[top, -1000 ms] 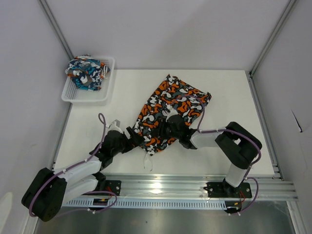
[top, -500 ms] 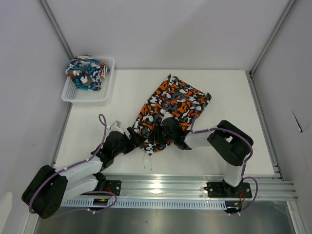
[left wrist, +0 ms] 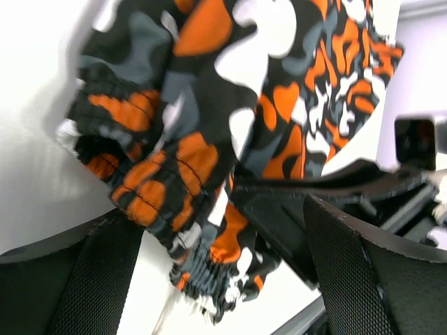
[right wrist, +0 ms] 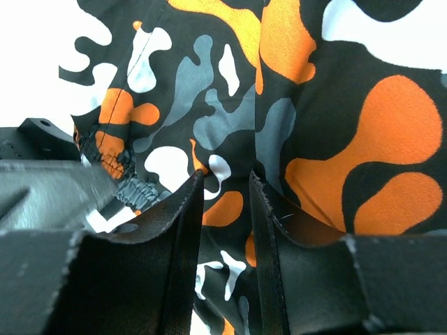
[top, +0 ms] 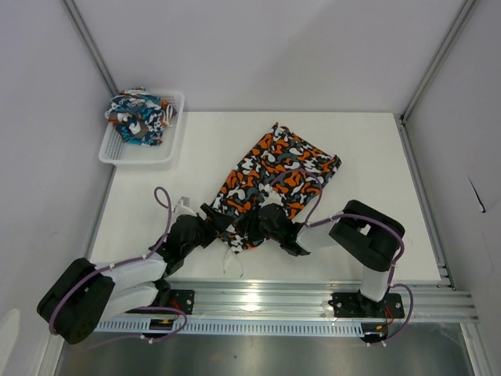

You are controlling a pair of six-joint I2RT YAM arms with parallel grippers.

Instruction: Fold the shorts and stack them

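Note:
I need to move my left gripper slightly toward the right gripper next and close it on the bunched elastic waistband, because the waistband is between its open fingers.
The orange, black, grey and white camouflage shorts (top: pixel 278 168) lie spread mid-table, waistband nearest the arms. My right gripper (top: pixel 256 227) rests on the waistband end; in the right wrist view its jaws (right wrist: pixel 225 183) stand close together with a fold of that cloth (right wrist: pixel 230 105) between them. My left gripper (top: pixel 213 222) sits just left of the same edge, wide open, with the bunched elastic waistband (left wrist: pixel 160 181) lying between its fingers (left wrist: pixel 91 279) and untouched by them. The blue-teal, orange and white shorts (top: pixel 139 116) lie crumpled in the basket.
The white mesh basket (top: pixel 137 155) stands at the table's far left corner. A white drawstring (top: pixel 232 262) trails from the waistband toward the metal rail (top: pixel 313 301) at the near edge. Grey walls close in both sides, and bare white table (top: pixel 376 180) lies right of the shorts.
My right gripper has slid left and toward the near edge along the camouflage shorts, which have shifted slightly the same way. The left gripper has turned a little but stayed in place by the waistband.

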